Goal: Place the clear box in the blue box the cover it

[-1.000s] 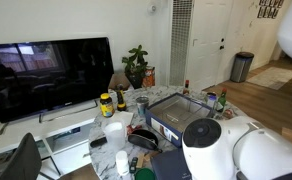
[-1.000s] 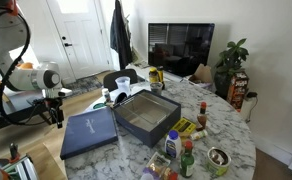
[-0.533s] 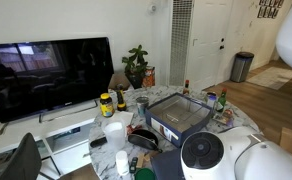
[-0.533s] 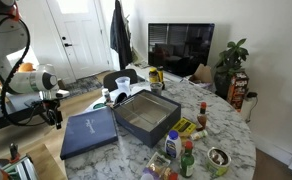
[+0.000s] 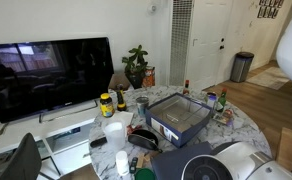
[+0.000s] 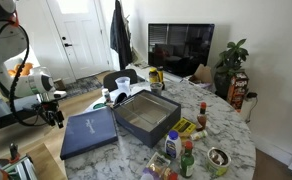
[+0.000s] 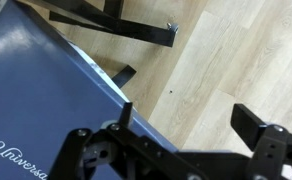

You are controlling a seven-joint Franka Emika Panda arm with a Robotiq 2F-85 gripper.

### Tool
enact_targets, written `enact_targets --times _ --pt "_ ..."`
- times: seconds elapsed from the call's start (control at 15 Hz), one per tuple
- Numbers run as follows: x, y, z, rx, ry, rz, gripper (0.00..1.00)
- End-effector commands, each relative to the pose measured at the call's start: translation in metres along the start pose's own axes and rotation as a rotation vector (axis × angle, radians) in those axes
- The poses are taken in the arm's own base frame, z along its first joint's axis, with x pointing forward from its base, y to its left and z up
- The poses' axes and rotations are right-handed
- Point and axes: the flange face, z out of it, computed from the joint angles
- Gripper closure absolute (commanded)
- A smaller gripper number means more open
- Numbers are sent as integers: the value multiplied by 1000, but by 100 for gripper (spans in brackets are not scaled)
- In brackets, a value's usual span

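My gripper tilts and brings its open fingers around the cover's outer side (image 7: 149, 127) next, since that side lies to the gripper's left in the wrist view.
The blue box (image 6: 146, 118) stands open in the middle of the round marble table and also shows in an exterior view (image 5: 181, 118). Something clear-walled, apparently the clear box (image 5: 184, 112), sits inside it. The cover (image 6: 89, 133) lies flat on the table's edge beside the box. In the wrist view the cover (image 7: 36, 110) fills the left side, with white script lettering. My gripper (image 6: 56, 112) hangs off the table next to the cover's outer edge. In the wrist view the gripper (image 7: 191, 122) is open and empty over the wooden floor, one finger at the cover's edge.
Bottles and cans (image 6: 181, 150), a plastic cup and a glasses case (image 6: 231, 65) crowd the table around the box; a plant stands behind the table. A TV (image 5: 46, 75) stands behind. Black frame legs (image 7: 136, 25) cross the floor (image 7: 216, 60) below my gripper.
The arm has moved lower and a little away from the table's centre. The box and cover have not moved.
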Motion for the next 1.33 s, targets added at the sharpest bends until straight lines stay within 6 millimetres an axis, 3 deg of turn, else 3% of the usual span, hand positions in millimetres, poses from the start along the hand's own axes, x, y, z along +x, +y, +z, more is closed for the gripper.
enact_targets --times 0.0,0.4,1.27 --pt "1 -23 12 -76 90 -61 0" --pt "7 -47 23 -229 252 -162 0" --pt "27 -61 53 -456 511 -207 0"
